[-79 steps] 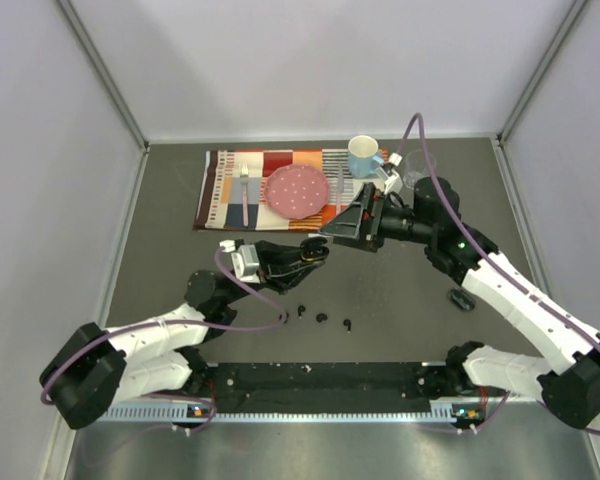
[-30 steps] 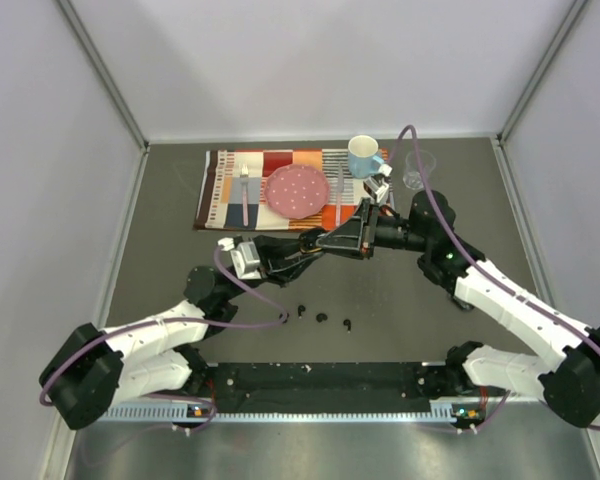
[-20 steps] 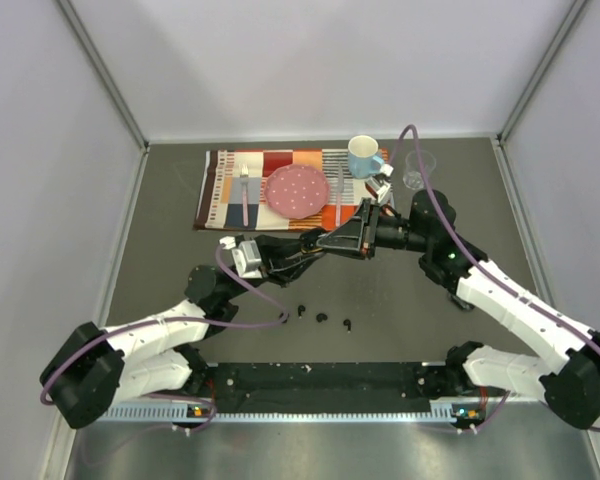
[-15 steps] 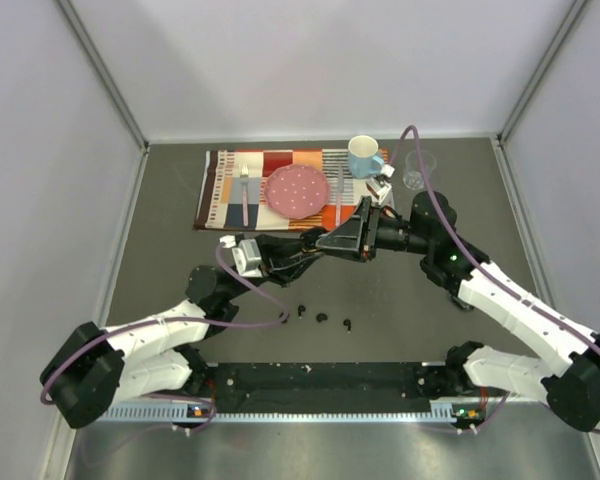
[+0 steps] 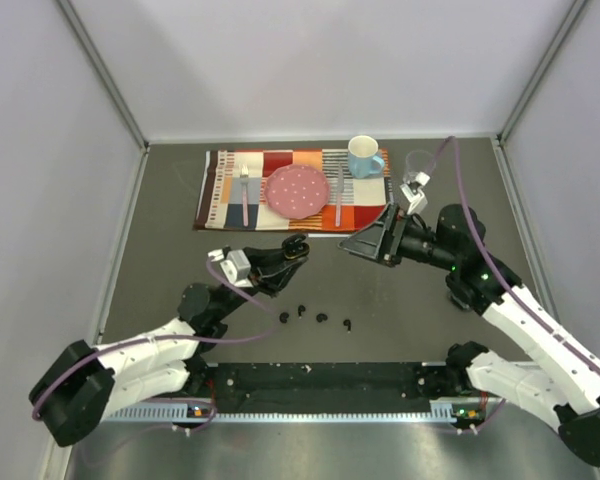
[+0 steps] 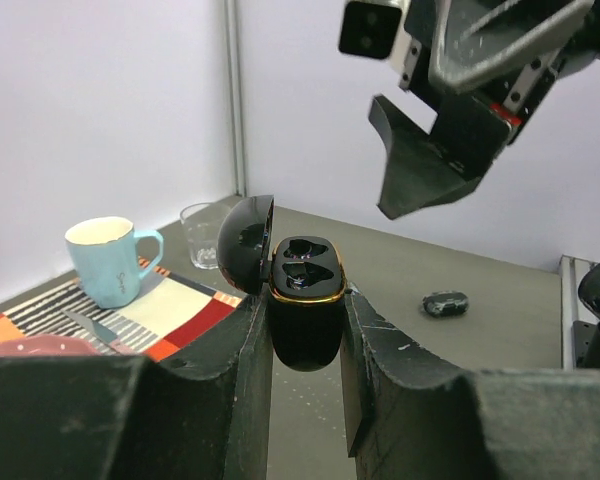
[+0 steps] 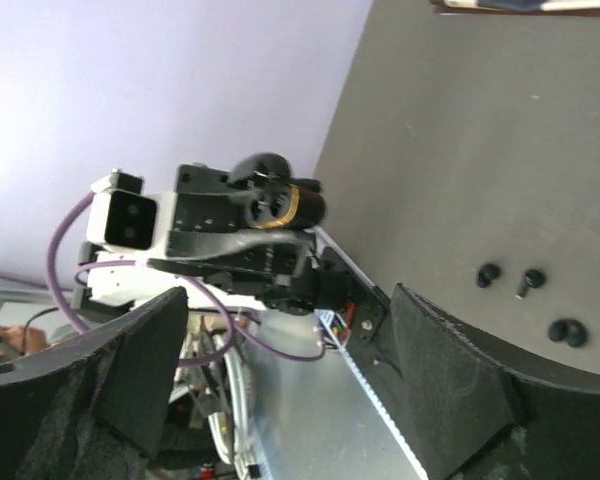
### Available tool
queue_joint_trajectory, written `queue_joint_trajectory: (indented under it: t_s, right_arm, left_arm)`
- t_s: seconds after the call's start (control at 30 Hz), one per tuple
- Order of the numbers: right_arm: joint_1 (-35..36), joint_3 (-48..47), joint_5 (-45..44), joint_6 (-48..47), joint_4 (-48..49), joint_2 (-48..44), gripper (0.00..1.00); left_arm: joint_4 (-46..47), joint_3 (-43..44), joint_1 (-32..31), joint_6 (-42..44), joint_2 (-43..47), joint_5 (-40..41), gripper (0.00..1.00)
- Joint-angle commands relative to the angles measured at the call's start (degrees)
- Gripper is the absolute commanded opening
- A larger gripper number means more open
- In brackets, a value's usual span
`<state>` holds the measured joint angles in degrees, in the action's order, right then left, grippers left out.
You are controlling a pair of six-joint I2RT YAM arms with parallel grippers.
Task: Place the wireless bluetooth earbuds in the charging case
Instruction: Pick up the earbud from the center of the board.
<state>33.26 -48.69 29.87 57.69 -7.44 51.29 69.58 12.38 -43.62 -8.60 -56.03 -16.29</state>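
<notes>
My right gripper's sideways fingers will next turn downward and go back down onto the earbud farthest from the case (image 5: 348,326), which is below the gripper and toward my base.
My left gripper (image 5: 290,250) is shut on the black charging case (image 5: 294,244) and holds it above the table. In the left wrist view the case (image 6: 305,300) stands upright between the fingers (image 6: 380,350), gold-rimmed, with its lid (image 6: 245,243) swung open to the left. Several tiny black earbuds (image 5: 322,319) lie on the table in front of it, and they also show in the right wrist view (image 7: 529,282). My right gripper (image 5: 365,240) is open and empty, hovering to the right of the case and apart from it. In its own view (image 7: 290,380) it faces the case (image 7: 277,205).
A striped placemat (image 5: 220,190) at the back holds a pink plate (image 5: 298,191), cutlery and a blue mug (image 5: 362,156). A clear glass (image 5: 418,165) stands to its right. A second black oval case (image 6: 445,302) lies on the table, under the right arm.
My right gripper has pulled back to the right, away from the case that its tips met before. My left gripper has drawn the case slightly down and left.
</notes>
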Motion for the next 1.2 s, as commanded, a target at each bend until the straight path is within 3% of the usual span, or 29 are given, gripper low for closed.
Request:
queue_joint_trajectory:
  t_s: [0.0, 0.17, 0.27, 0.6, 1.17]
  right_arm:
    - [-0.5, 3.9, -6.0, -5.0, -8.6, -3.2, 0.79]
    - [0.0, 7.0, -11.2, -10.7, -19.8, 0.4, 0.60]
    - [2.1, 9.0, -13.8, -12.0, -20.8, 2.6, 0.53]
    - [12.9, 3.6, -26.7, -13.9, -25.7, 15.6, 0.43]
    - [18.9, -0.6, -29.7, -12.7, -25.4, 29.7, 0.38]
  left_arm:
    - [-1.1, -2.1, -0.1, 1.7, 5.8, 2.9, 0.00]
    - [-7.3, -3.5, -0.1, 1.7, 13.0, 1.5, 0.00]
    - [-12.1, -3.5, -0.1, 2.3, 17.0, 0.0, 0.00]
    - [-12.1, -5.8, -0.1, 1.8, 20.8, -0.8, 0.00]
    - [-15.1, -8.3, -0.2, 1.6, 26.1, 1.2, 0.00]
